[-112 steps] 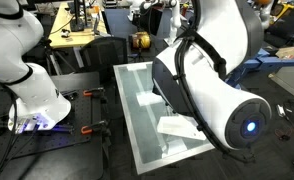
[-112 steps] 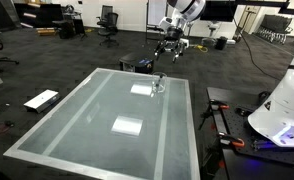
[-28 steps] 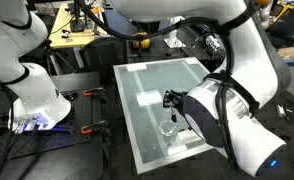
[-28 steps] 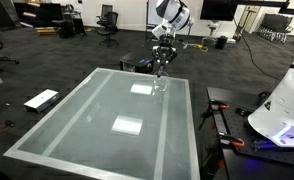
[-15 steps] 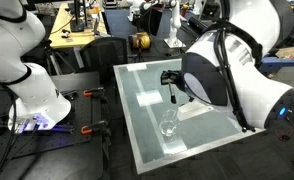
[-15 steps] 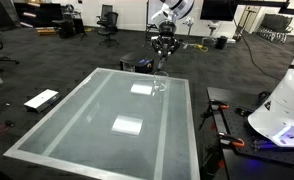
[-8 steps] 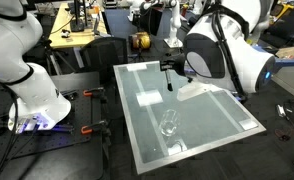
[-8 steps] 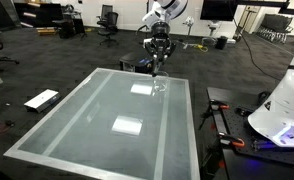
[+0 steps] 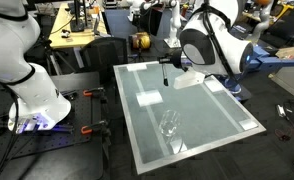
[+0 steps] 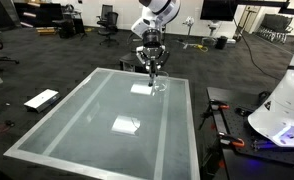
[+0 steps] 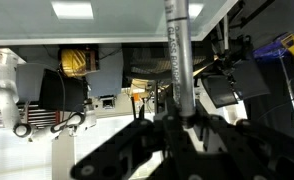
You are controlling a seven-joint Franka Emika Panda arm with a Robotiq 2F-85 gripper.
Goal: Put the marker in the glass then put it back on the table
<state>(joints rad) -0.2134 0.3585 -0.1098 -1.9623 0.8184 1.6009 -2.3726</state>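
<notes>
The robot needs to move its gripper down and away from the glass (image 9: 169,124) to let go of the marker, because open tabletop between white patches is below on that side.
My gripper (image 9: 165,66) (image 10: 150,60) is shut on the marker (image 9: 165,78), a thin grey stick that hangs upright above the far part of the table (image 9: 202,105) (image 10: 77,130). In the wrist view the marker (image 11: 177,50) rises straight up from between the dark fingers (image 11: 137,135) of the gripper (image 11: 177,116). The clear glass (image 9: 169,124) (image 10: 157,86) stands upright on the table, apart from the marker. In the exterior view that shows the white patches best, the marker's tip (image 10: 151,73) hangs just above and beside the glass.
White patches (image 10: 127,125) (image 9: 147,98) of reflected ceiling light lie on the tabletop. Another robot's white base (image 9: 37,100) (image 10: 282,110) stands beside the table. A wooden workbench (image 9: 72,35) is behind, and a flat white board (image 10: 41,99) lies on the floor.
The arm has swung away from the glass toward the table's far side, carrying the marker upright in the shut gripper. The glass has stayed in place.
</notes>
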